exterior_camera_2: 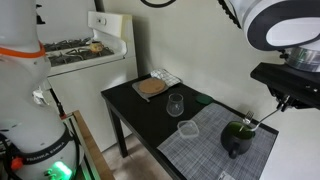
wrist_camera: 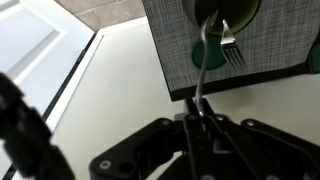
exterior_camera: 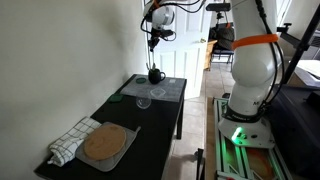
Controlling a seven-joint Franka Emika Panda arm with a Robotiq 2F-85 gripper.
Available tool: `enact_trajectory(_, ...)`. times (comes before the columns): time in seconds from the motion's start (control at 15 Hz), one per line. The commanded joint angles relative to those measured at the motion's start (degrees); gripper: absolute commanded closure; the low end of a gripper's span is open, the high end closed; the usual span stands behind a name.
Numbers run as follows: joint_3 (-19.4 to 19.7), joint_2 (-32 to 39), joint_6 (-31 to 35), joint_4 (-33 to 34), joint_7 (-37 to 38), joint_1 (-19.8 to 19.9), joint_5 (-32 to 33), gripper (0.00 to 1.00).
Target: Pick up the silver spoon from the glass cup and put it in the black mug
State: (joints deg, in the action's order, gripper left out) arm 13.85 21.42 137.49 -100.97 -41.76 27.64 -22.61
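The silver spoon (exterior_camera_2: 258,121) goes down with my gripper toward the black mug's opening next, for release inside.
The black mug (exterior_camera: 155,75) stands on a grey placemat (exterior_camera: 168,88) at the far end of the black table; it also shows in an exterior view (exterior_camera_2: 237,141) and at the top of the wrist view (wrist_camera: 225,8). My gripper (exterior_camera: 152,38) (exterior_camera_2: 281,102) (wrist_camera: 193,118) hangs above the mug, shut on the handle of the silver spoon (wrist_camera: 201,70). The spoon (exterior_camera_2: 258,121) slants down with its lower end at the mug's mouth. Fork-like tines show beside it in the wrist view. The empty glass cup (exterior_camera: 143,101) (exterior_camera_2: 175,103) stands apart on the table.
A lower clear glass piece (exterior_camera_2: 187,128) lies on the placemat's edge (exterior_camera_2: 215,155). A round cork mat (exterior_camera: 105,142) and a checked towel (exterior_camera: 68,142) lie at the table's other end. A wall runs along one long side. The robot base (exterior_camera: 250,90) stands beside the table.
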Motion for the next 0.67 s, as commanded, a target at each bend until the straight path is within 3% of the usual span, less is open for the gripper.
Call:
enact_trajectory(0.0, -0.9, -1.9, -1.5, -2.8, 1.8, 0.6, 1.8, 0.98)
enact_trajectory(0.4, -1.2, -3.9, 1.4, -9.2, 3.4, -0.2, 1.2, 0.98)
enact_trajectory(0.6, -2.2, -5.3, 8.9, -13.7, 2.8, -0.6, -0.6, 0.98)
